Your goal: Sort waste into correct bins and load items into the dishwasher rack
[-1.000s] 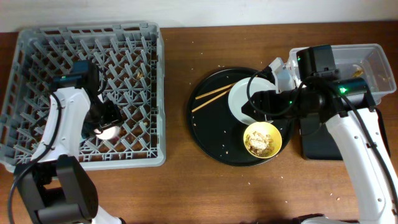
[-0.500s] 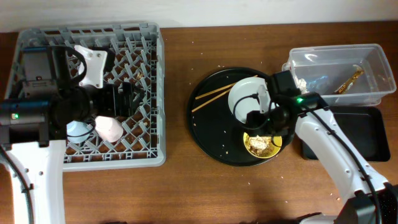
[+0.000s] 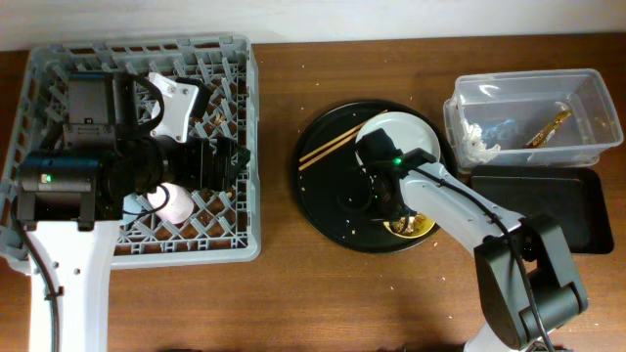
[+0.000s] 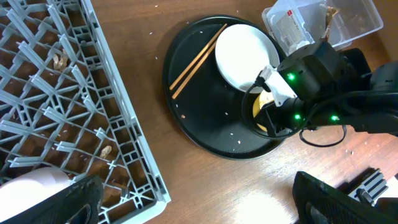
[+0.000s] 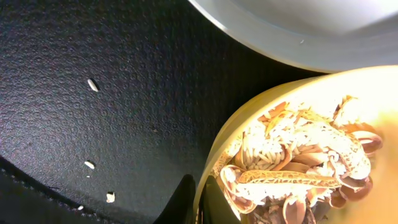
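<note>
Next, my right gripper needs to rise over the black rectangular tray, tip the bowl (image 5: 249, 134) because it holds scraps, then return to release it on the round tray's bare part (image 5: 106, 118).
My right gripper (image 5: 202, 200) is shut on the left rim of the yellow bowl (image 5: 249, 134), one finger inside and one outside. The bowl holds brownish food scraps (image 5: 298, 168) and sits on the round black tray (image 3: 333, 200), next to the white plate (image 3: 403, 132). Two chopsticks (image 3: 328, 149) lie on the tray's left part. My left gripper (image 4: 199, 208) hangs wide open over the right edge of the dishwasher rack (image 3: 59, 68), holding nothing. A pink cup (image 3: 176, 203) lies in the rack. The clear tub (image 3: 577, 93) holds white paper (image 3: 476, 142) and a gold-brown wrapper (image 3: 548, 127).
The black rectangular tray (image 3: 543, 200) lies in front of the clear tub at the right. Crumbs are scattered on the round tray and the brown table (image 3: 284, 293). My right arm covers most of the bowl in the overhead view.
My right arm came straight down to the yellow bowl and shut on its rim. My left gripper opened, lifted off the pink cup and shifted right over the rack.
</note>
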Available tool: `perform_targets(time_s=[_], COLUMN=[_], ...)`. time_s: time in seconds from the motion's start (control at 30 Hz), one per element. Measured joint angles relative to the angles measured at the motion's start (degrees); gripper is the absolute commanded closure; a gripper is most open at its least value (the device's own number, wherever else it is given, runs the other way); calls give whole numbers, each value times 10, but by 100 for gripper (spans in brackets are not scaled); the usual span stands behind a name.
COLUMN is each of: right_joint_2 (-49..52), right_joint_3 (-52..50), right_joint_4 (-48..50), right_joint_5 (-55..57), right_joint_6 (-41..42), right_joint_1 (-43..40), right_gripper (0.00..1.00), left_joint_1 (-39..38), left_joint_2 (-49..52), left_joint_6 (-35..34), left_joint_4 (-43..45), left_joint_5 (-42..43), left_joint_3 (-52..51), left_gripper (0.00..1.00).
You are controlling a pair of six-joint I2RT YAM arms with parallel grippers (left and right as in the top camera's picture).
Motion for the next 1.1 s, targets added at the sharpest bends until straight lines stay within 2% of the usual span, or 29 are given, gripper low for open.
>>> perform_targets(time_s=[0.1, 0.13, 0.2, 0.3, 0.4, 0.43, 0.53, 0.7, 0.8, 0.87, 1.0, 1.1], right_joint_2=[-76, -161, -253, -257, -242, -235, -225, -224, -224, -223, -223, -223], right_joint_3=[-1, 0, 1, -4, -70, -138, -220, -241, -242, -242, -242, -242], right_joint_4=[-17, -15, -28, -26, 76, 184, 276, 301, 277, 287, 243, 239], right_joint_5=[-103, -158, -227, -304, -431, -495, -571, -669, -655, -704, -807, -833], right_joint_6=[-31, -45, -87, -130, -141, -143, -146, -150, -89, -133, -274, -284], right_joint_1=[-50, -106, -223, -389, -530, -578, -616, -637, -675, -702, -708, -711], right_gripper=[96, 96, 96, 96, 96, 96, 96, 96, 96, 96, 96, 96], left_joint_1=[0, 0, 0, 0, 0, 0, 0, 0, 0, 0, 0, 0], left_joint_2=[0, 0, 0, 0, 0, 0, 0, 0, 0, 0, 0, 0], left_joint_6=[0, 0, 0, 0, 0, 0, 0, 0, 0, 0, 0, 0], left_joint_4=[0, 0, 0, 0, 0, 0, 1, 1, 1, 1, 1, 1], left_joint_5=[0, 0, -3, -11, -16, -17, -17, -17, -17, -17, -17, -17], left_joint_3=[0, 0, 0, 0, 0, 0, 0, 0, 0, 0, 0, 0], left_gripper=[1, 1, 1, 1, 1, 1, 1, 1, 1, 1, 1, 1])
